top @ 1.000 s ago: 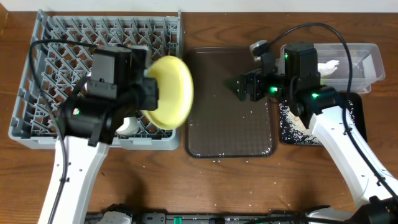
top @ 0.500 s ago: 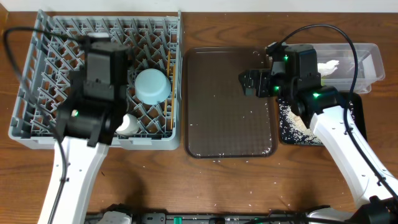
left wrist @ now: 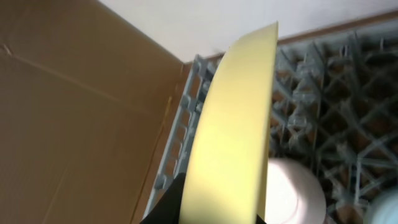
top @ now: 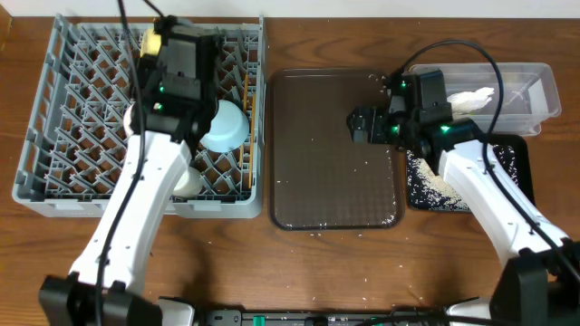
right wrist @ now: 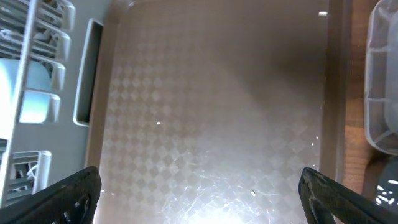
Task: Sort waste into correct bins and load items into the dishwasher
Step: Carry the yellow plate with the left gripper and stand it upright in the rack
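The wire pegs by the rack's far side (left wrist: 305,90) stand empty. The left gripper moves outward, lowers the yellow plate (left wrist: 236,124) between them and lets go next.
My left gripper (top: 163,47) is shut on the round yellow plate (left wrist: 236,124), holding it on edge above the far part of the grey dishwasher rack (top: 54,118). From overhead only a sliver of the plate (top: 149,40) shows past the wrist. A light blue bowl (top: 224,125) and a white bowl (left wrist: 292,194) sit in the rack, and chopsticks (top: 246,98) lie flat along its right wall. My right gripper (right wrist: 205,199) hangs open and empty over the brown serving tray (right wrist: 211,93). A white napkin (top: 473,97) lies in the clear tub (top: 526,81). Rice scraps lie in the black tray (top: 426,177).
Cardboard (left wrist: 74,124) stands beyond the rack's far left corner. A few rice grains dot the serving tray (top: 331,190) and the table in front of it. The clear tub's wall (right wrist: 382,74) is just to the right of my right gripper.
The left arm carried the plate from the rack's right edge to its back and turned it on edge, uncovering the blue bowl. The right gripper opened wider and moved lower.
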Available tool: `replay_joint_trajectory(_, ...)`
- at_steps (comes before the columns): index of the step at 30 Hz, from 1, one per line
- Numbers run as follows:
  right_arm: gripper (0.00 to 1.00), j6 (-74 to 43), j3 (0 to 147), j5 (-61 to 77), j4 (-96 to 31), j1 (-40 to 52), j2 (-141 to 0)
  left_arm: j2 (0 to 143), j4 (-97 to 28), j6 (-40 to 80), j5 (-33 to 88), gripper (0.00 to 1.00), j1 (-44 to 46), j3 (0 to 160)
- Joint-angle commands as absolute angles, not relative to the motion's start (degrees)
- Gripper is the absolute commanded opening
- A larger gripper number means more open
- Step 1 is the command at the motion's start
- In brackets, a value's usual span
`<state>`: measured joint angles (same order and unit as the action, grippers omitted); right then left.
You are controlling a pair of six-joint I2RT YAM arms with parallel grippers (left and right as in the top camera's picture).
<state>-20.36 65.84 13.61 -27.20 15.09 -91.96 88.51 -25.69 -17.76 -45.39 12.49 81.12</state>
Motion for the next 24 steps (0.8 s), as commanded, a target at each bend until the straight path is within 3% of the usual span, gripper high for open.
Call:
replay_joint_trajectory(1,0.99,-20.8,65.8,13.6,-27.2,15.3,-92.7,90.1,-21.3,-23.2,-43.6,0.08,12.2,81.9)
replay_joint_trajectory(14,0.99,-20.8,65.8,13.8,-28.6,16.6,-92.8,102.1,-10.1,-25.9,-37.4,0.07,7.7,81.9)
replay_joint_trajectory(24,0.99,-20.8,65.8,14.0,-29.7,16.6,-92.8,103.5,-6.7,-24.3,-29.2,0.08,5.5,81.9)
